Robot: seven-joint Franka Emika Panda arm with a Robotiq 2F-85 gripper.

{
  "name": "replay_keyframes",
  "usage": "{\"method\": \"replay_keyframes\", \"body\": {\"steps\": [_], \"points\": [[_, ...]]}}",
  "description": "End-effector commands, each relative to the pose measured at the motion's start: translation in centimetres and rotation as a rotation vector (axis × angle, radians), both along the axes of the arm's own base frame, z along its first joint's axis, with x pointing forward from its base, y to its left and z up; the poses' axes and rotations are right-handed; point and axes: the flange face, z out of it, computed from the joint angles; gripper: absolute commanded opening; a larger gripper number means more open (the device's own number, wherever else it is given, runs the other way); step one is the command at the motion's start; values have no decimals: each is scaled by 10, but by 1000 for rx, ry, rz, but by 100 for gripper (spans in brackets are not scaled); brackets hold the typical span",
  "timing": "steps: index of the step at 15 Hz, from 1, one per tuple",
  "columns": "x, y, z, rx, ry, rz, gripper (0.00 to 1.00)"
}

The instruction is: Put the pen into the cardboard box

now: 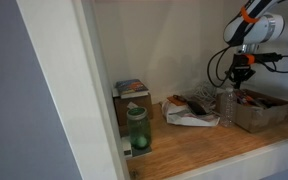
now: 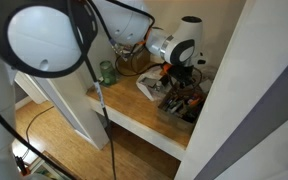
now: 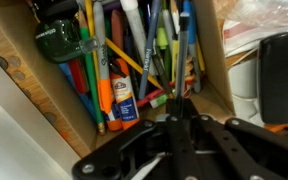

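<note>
To get the pen into the open cardboard box, my gripper needs to lower toward the packed pens and markers first.
My gripper (image 3: 174, 112) is shut, and a thin dark pen (image 3: 175, 88) sticks out from between its fingertips. It hangs just above the open cardboard box (image 3: 32, 88), which is packed with several pens, markers and a glue bottle (image 3: 120, 92). In both exterior views the gripper (image 1: 241, 72) (image 2: 180, 74) is directly over the box (image 1: 256, 116) (image 2: 172, 112) at the end of the wooden counter. The pen tip reaches down toward the other pens in the box, clear of the fingers.
A clear plastic bottle (image 1: 227, 104) stands beside the box, with a crumpled bag (image 1: 189, 113) and a green glass jar (image 1: 136, 128) further along the counter. A black object (image 3: 282, 75) lies beside the box wall. A white door frame (image 1: 84, 80) stands nearby.
</note>
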Motion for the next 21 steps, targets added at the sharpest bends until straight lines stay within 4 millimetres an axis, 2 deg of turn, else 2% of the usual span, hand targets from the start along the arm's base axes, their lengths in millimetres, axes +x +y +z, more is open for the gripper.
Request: {"method": "replay_keyframes", "body": {"steps": [1, 10, 15, 19, 20, 21], "points": [[-3, -11, -6, -9, -69, -113, 6], [-23, 0, -42, -28, -57, -222, 6], [-28, 8, -64, -28, -34, -257, 4], [-28, 10, -72, -37, -31, -272, 6], [-28, 10, -72, -40, -31, -271, 8], [-27, 11, -70, -38, -26, -257, 34]]}}
